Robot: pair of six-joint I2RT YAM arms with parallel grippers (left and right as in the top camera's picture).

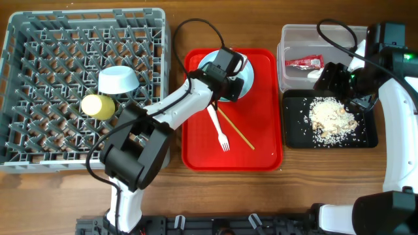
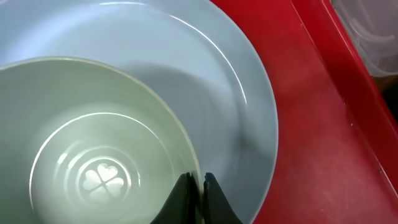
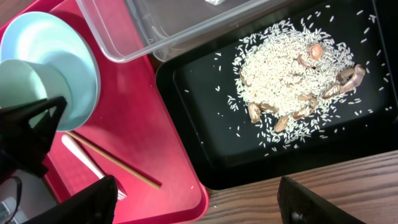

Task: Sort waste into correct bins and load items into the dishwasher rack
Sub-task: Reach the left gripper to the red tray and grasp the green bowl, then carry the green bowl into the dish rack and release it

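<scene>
The left gripper lifts the held bowl to the left in the overhead view next, to the empty rack wires beyond the upturned bowl (image 1: 119, 51). It then tilts the bowl and releases it.
On the red serving tray (image 1: 261, 140) a pale mint-green bowl (image 2: 93, 137) sits inside the round pale-blue plate (image 2: 242, 93). My left gripper (image 2: 198, 180) is shut on the bowl's right rim, one finger inside and one outside. From overhead the left gripper (image 1: 226, 68) covers the bowl, and only the plate (image 1: 247, 79) shows. A white fork (image 1: 219, 128) and a wooden chopstick (image 1: 235, 128) lie on the tray. My right gripper (image 3: 196, 186) is open and empty above the black tray (image 3: 205, 155), which holds rice leftovers (image 3: 280, 68). The red wrapper (image 1: 304, 62) lies in the clear tub (image 1: 290, 39).
The grey dishwasher rack (image 1: 39, 150) fills the left side, holding an upturned pale-blue bowl (image 1: 118, 79) and a yellow cup (image 1: 98, 106). The clear tub stands directly behind the black tray (image 1: 294, 137). Bare wooden table lies in front of the trays.
</scene>
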